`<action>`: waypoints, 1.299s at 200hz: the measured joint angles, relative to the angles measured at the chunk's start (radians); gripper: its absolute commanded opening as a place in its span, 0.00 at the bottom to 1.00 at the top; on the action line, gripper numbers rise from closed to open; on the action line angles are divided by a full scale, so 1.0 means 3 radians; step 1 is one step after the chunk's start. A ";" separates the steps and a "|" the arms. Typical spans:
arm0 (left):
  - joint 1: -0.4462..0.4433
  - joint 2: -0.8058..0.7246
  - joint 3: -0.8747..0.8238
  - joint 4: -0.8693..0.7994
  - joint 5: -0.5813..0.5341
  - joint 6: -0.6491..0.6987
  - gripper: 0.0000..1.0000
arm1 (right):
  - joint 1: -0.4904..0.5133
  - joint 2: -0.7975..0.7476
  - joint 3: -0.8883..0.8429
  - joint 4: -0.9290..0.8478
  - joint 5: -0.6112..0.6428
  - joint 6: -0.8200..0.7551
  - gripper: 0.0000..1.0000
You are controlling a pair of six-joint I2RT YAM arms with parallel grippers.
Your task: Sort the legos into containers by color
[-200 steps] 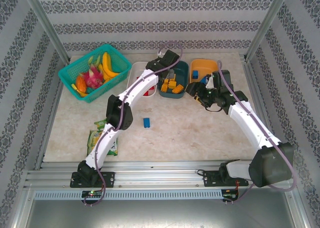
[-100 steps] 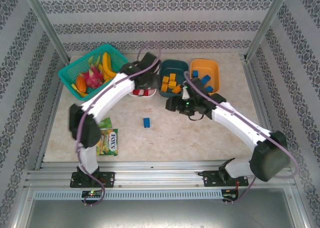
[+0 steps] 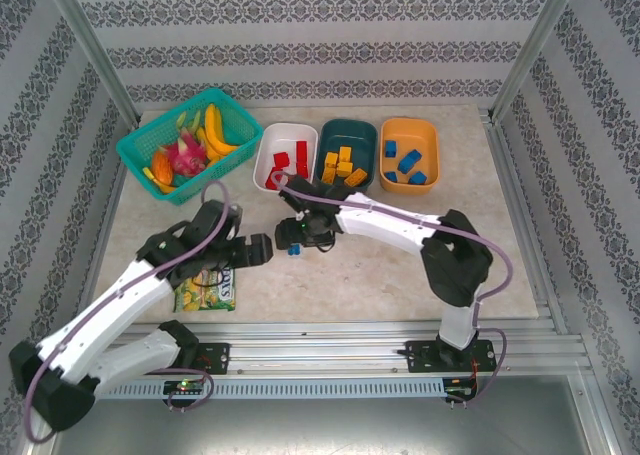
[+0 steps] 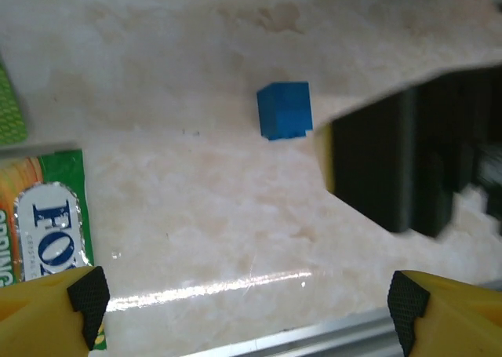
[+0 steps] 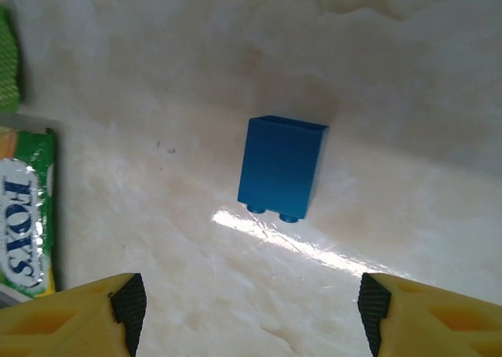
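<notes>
My right gripper should go down with its fingers open around the long sides of the blue lego [image 5: 282,169], because the lego is on the tabletop below and beyond my fingers.
One blue lego [image 3: 294,248] lies alone on the marble table, also in the wrist views [image 5: 282,169] [image 4: 284,111]. My right gripper [image 3: 293,236] hovers over it, open [image 5: 251,310], and the brick sits beyond the fingertips, not between them. My left gripper [image 3: 264,252] is just left of the brick, open and empty [image 4: 247,314]. At the back, the white tub [image 3: 290,137] holds red legos, the dark teal tub [image 3: 350,133] orange-yellow ones, and the orange tub [image 3: 403,134] blue ones.
A green snack packet [image 3: 208,291] lies under the left arm, also seen at the left edge [image 5: 23,216] [image 4: 43,231]. A teal lattice basket of fruit [image 3: 140,140] stands at the back left. The right gripper's black body [image 4: 392,165] is close to my left fingers.
The left arm swung back from the tubs to the near left. The right arm swept left from the orange tub to above the lone blue lego, which has not moved.
</notes>
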 measured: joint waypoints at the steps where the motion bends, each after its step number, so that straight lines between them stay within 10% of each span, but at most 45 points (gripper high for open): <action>1: 0.0000 -0.0017 -0.0010 -0.0001 0.0004 -0.0003 0.96 | 0.0006 0.0018 0.0017 -0.0008 0.0006 0.0005 0.72; 58: 0.0000 -0.0900 -0.0385 -0.0112 0.0103 -0.0205 0.96 | 0.0027 0.0657 0.0406 -0.0173 0.0062 0.0140 0.63; 171: 0.0000 -0.1030 -0.0376 -0.0304 0.0252 -0.0217 0.96 | -0.0005 0.0909 0.0684 -0.0280 0.0238 0.0163 0.22; 218: 0.0000 -0.0683 -0.0193 0.0003 0.0251 -0.0309 0.95 | -0.0240 0.0219 0.0393 -0.0322 0.0300 0.0092 0.21; 260: 0.0000 0.0186 0.0392 0.0482 0.0296 -0.0291 0.96 | -0.1122 -0.0561 0.0266 -0.0338 0.0313 -0.0118 0.22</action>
